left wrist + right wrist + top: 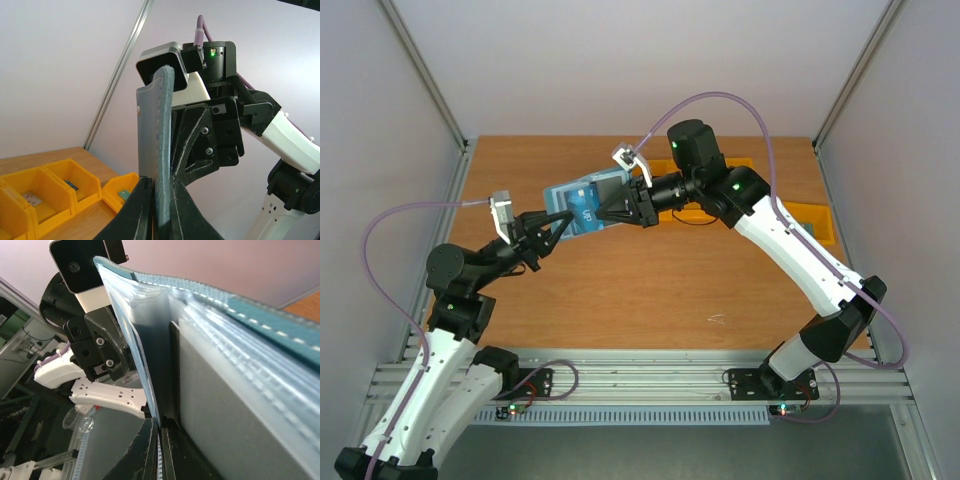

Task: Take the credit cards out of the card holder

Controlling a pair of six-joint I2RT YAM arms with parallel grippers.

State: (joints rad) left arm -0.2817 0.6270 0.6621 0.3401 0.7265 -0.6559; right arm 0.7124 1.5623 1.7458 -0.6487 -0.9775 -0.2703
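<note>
Next, my left gripper tilts downward and lowers to the bare tabletop below to release the holder there, because the card holder [576, 192] hangs over clear wood.
The teal-blue card holder [576, 192] hangs in the air over the table's middle, held between both grippers. My left gripper [556, 224] is shut on the holder's edge, which shows edge-on in the left wrist view [163, 130], with the jaws [161, 189] pinching it. My right gripper [620, 212] is shut on the thin blue card with white print [587, 214], which is partly inside the holder. In the right wrist view this card [145, 370] runs down between the fingertips [160, 427]. A pale grey card [225, 410] sits in the holder [280, 320] beside it.
Yellow plastic bins stand at the table's back right [815, 224], partly behind the right arm. They also show in the left wrist view [35, 200] with small items inside. Metal frame posts [430, 90] and white walls bound the wooden table [650, 290].
</note>
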